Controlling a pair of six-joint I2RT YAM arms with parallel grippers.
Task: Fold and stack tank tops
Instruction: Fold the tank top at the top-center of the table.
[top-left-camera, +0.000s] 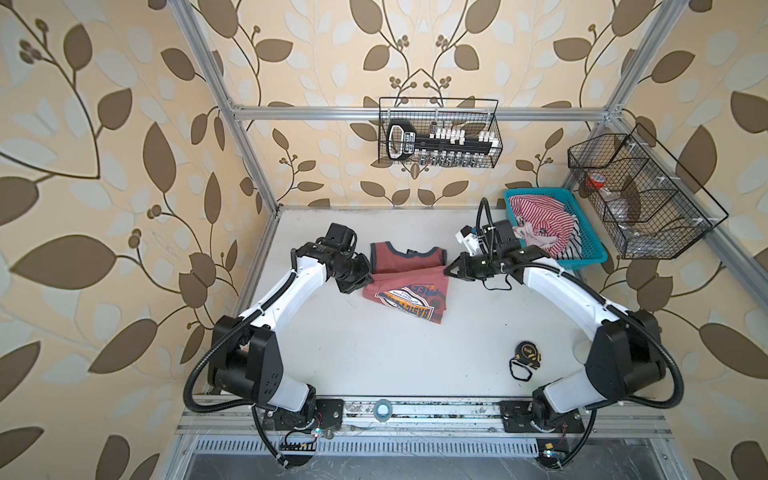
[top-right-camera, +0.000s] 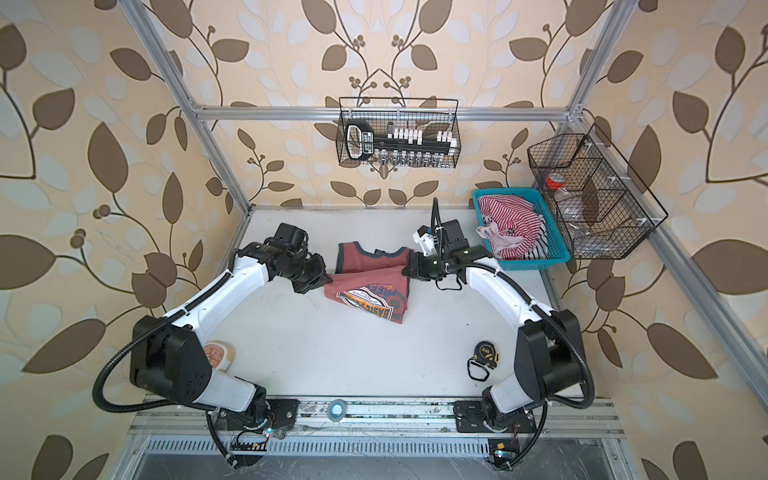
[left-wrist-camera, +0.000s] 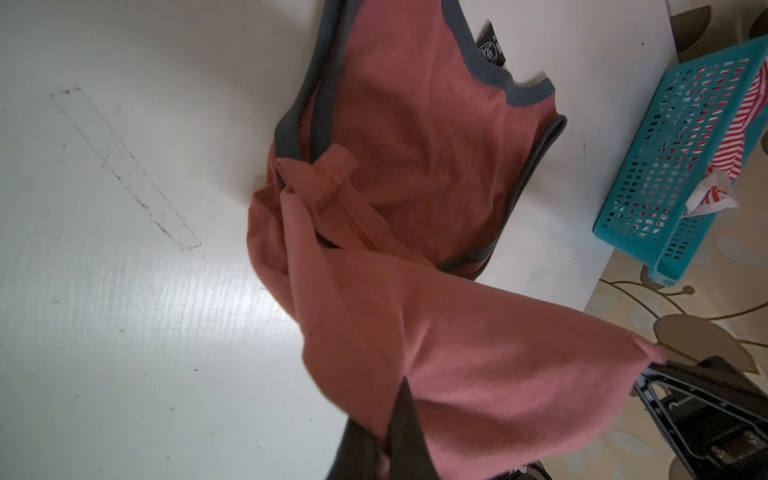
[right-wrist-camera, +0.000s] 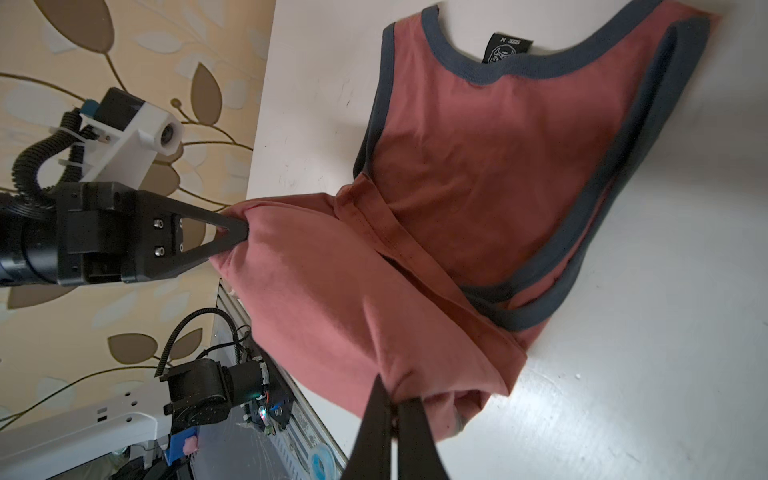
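My right gripper moves outward and down to the armhole trim nearest the blue basket next and releases its side, since the neck end lies flat and uncovered there.
The dusty red tank top (top-left-camera: 409, 286) (top-right-camera: 368, 286) lies mid-table in both top views. Its neck end with dark trim (right-wrist-camera: 536, 70) is flat on the table, and its lower half is lifted and doubled over, graphic facing up. My left gripper (top-left-camera: 368, 279) (left-wrist-camera: 399, 399) is shut on one side of the raised cloth. My right gripper (top-left-camera: 446, 270) (right-wrist-camera: 392, 395) is shut on the opposite side. The cloth hangs stretched between them. The red-and-white striped tank top (top-left-camera: 540, 218) (top-right-camera: 509, 218) lies crumpled in the blue basket (top-left-camera: 582, 253).
A black tape measure (top-left-camera: 525, 353) lies on the table near the right arm. A tape roll (top-left-camera: 382, 409) sits on the front rail. A wire basket (top-left-camera: 438, 133) hangs on the back wall, another wire basket (top-left-camera: 640, 195) on the right frame.
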